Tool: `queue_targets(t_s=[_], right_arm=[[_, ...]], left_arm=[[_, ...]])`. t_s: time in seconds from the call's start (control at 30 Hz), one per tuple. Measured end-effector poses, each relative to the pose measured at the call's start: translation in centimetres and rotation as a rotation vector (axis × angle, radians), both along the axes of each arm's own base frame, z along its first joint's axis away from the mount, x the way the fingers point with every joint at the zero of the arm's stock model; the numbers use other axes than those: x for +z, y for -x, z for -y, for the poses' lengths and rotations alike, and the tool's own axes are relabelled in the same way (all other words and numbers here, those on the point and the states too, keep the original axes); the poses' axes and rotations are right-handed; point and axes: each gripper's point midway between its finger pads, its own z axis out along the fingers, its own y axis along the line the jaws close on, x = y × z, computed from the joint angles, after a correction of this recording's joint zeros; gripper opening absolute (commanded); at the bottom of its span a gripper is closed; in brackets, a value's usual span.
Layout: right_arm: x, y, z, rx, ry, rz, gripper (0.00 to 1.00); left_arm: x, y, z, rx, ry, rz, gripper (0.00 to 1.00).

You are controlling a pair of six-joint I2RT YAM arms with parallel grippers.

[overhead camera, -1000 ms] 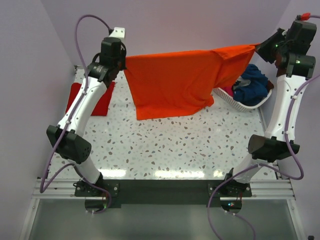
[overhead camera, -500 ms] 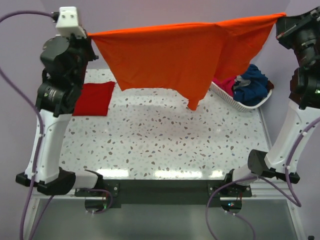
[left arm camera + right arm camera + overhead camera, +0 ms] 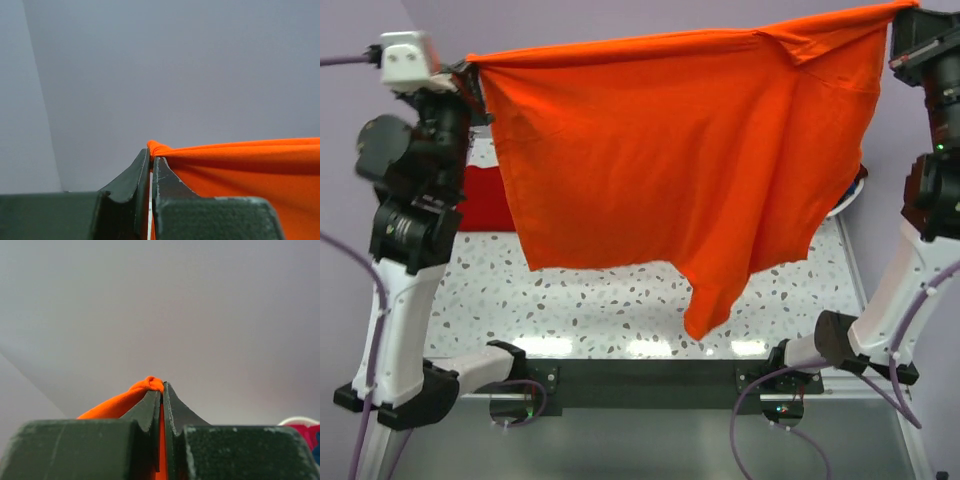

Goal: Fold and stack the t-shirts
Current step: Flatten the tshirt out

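Note:
Next, my left gripper lowers its pinched corner toward the tabletop beside the folded red t-shirt [image 3: 485, 200] and releases, since the orange t-shirt hangs spread out.
The large orange t-shirt [image 3: 670, 150] hangs spread out high above the table, stretched between both grippers. My left gripper [image 3: 472, 72] is shut on its left top corner; the pinched cloth shows in the left wrist view [image 3: 159, 149]. My right gripper [image 3: 903, 12] is shut on its right top corner, seen in the right wrist view [image 3: 150, 384]. One sleeve hangs lowest [image 3: 705, 305]. The folded red t-shirt [image 3: 485, 200] lies on the table at the left, partly hidden behind the orange one. The magenta and navy shirts are hidden in the top view; a bit of magenta [image 3: 302, 434] shows in the right wrist view.
The speckled white table [image 3: 600, 310] shows below the hanging shirt. The white basket [image 3: 855, 190] at the right is almost wholly hidden by the shirt; its rim [image 3: 297, 420] shows in the right wrist view. Purple walls close in at back and sides.
Both arms have risen and come toward the camera, lifting the orange t-shirt higher and spreading it wide. It now covers the basket and part of the red shirt.

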Motion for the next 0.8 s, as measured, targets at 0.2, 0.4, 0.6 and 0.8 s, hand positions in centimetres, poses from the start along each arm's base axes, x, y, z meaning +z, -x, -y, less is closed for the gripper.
queue_targets(t_s=[0.2, 0.4, 0.6, 0.8], right_arm=[[-11.2, -11.2, 2.4, 0.035, -0.115, -0.287, 0.0], [-23.6, -19.0, 4.7, 0.017, -0.186, -0.589, 0.0], [-22.4, -18.7, 4.7, 0.016, -0.167, -0.57, 0.0], [-17.1, -15.4, 3.9, 0.015, -0.126, -0.452, 0.0]], left_arm=[[-10.2, -11.8, 3.9, 0.0, -0.104, -0.309, 0.0], [-21.9, -19.0, 5.8, 0.0, -0.24, -0.644, 0.0], [-18.8, -19.2, 5.9, -0.012, -0.267, -0.601, 0.0], [-12.9, -15.8, 5.0, -0.024, -0.256, -0.47, 0.0]])
